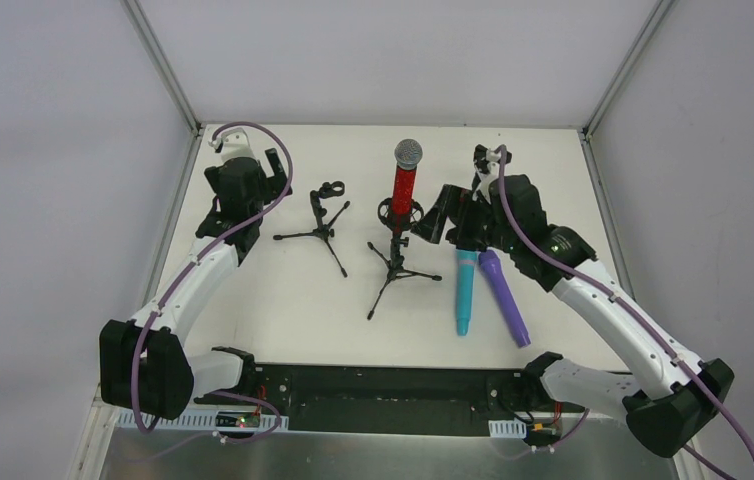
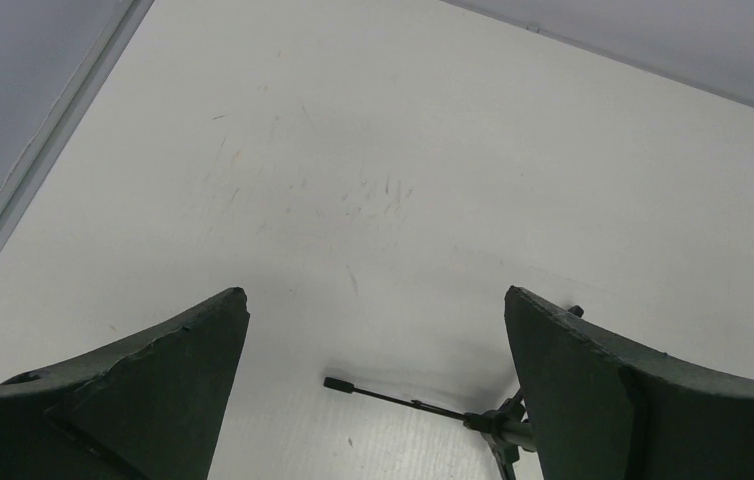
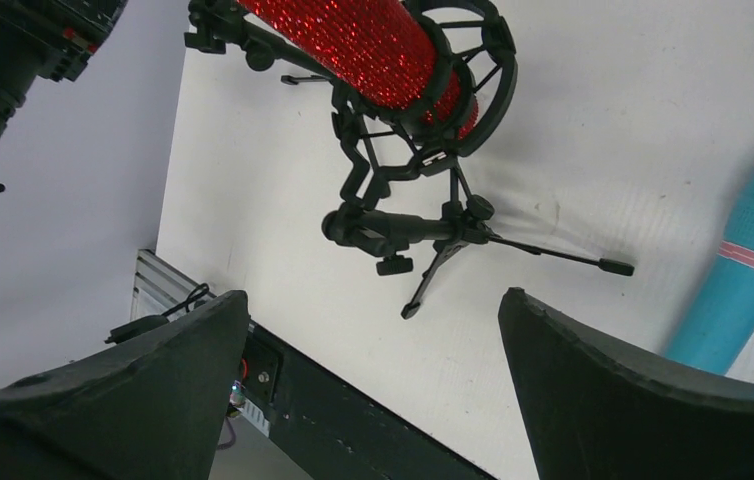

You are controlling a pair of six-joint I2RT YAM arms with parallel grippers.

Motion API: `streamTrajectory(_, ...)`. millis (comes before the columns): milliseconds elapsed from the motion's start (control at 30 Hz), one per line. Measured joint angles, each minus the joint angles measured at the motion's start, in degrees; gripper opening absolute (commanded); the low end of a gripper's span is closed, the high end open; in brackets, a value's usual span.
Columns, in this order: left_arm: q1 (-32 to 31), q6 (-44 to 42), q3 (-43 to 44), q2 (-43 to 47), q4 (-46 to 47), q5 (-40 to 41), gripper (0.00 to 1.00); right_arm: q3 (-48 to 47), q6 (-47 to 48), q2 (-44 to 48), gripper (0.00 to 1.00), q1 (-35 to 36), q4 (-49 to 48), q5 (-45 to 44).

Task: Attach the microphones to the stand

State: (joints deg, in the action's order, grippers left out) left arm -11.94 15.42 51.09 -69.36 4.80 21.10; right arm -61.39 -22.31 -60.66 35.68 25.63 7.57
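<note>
I should swing my right gripper to the left in the top view and turn its fingers downward around the joint under the red microphone's shock mount, because that joint stands bare.
The red microphone point(image 1: 405, 185) with a silver mesh head sits in the shock mount of a black tripod stand point(image 1: 394, 262); the right wrist view shows this red microphone point(image 3: 373, 45) above its stand point(image 3: 403, 225). A second tripod stand point(image 1: 325, 215) has nothing in its clip. The cyan microphone point(image 1: 464, 290) and the purple microphone point(image 1: 504, 296) lie side by side on the table. My right gripper point(image 1: 450, 222) point(image 3: 373, 300) hovers open just right of the red microphone, above the cyan one's head point(image 3: 753, 260). My left gripper point(image 1: 258, 170) point(image 2: 376, 300) is open, left of the bare stand, whose leg point(image 2: 423, 405) shows.
The white table point(image 1: 283, 300) is walled by grey panels with metal corner posts. A black mounting rail point(image 1: 383, 385) with cables runs along the near edge between the arm bases.
</note>
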Motion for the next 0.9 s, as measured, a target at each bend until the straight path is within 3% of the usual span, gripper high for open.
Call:
streamTrajectory(533, 0.0, 0.2, 0.2, -0.8, -0.4, 0.0, 1.0, -7.5, -9.2, -11.0, 0.99, 2.5, 6.3, -4.4)
streamTrajectory(900, 0.0, 0.2, 0.2, -0.8, -0.8, -0.5, 1.0, -16.9, -8.5, -19.1, 0.98, 10.1, 15.0, -17.7)
